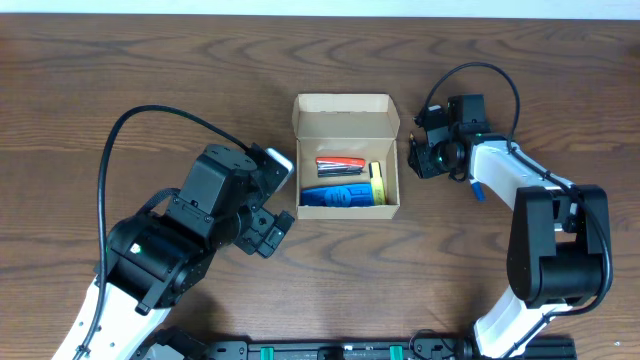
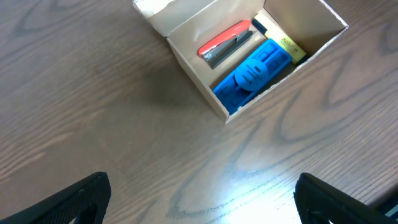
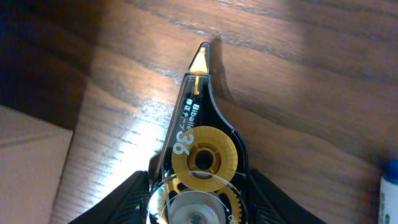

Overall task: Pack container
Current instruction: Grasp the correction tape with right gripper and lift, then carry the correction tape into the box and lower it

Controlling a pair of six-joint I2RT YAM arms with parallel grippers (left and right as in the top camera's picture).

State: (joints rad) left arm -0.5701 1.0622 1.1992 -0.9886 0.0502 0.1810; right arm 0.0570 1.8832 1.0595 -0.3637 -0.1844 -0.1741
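Note:
I should next lift my right gripper over the side of the box, then lower it between stapler and blue object (image 1: 332,181), since that gap is to its left in the overhead view.
The container (image 1: 345,118) is a tan cardboard box with its flap lid open, in the middle of the table. It holds a red and grey stapler (image 1: 340,164), a blue object (image 1: 338,197) and a yellow item (image 1: 377,182). The left wrist view shows the container (image 2: 198,79) with the same contents. My right gripper (image 1: 424,156) sits just right of the box, low over the table. In the right wrist view the right gripper (image 3: 199,202) presses on both sides of a clear correction tape dispenser (image 3: 198,134) with yellow gears, lying on the wood. My left gripper (image 1: 279,200) stands wide open and empty left of the box, and it (image 2: 202,194) shows bare wood between its fingers.
A small blue and white object (image 1: 477,188) lies on the table just right of my right gripper, and its blue end (image 3: 389,190) shows at the right edge of the right wrist view. A corner of the box (image 3: 31,162) shows at the left there.

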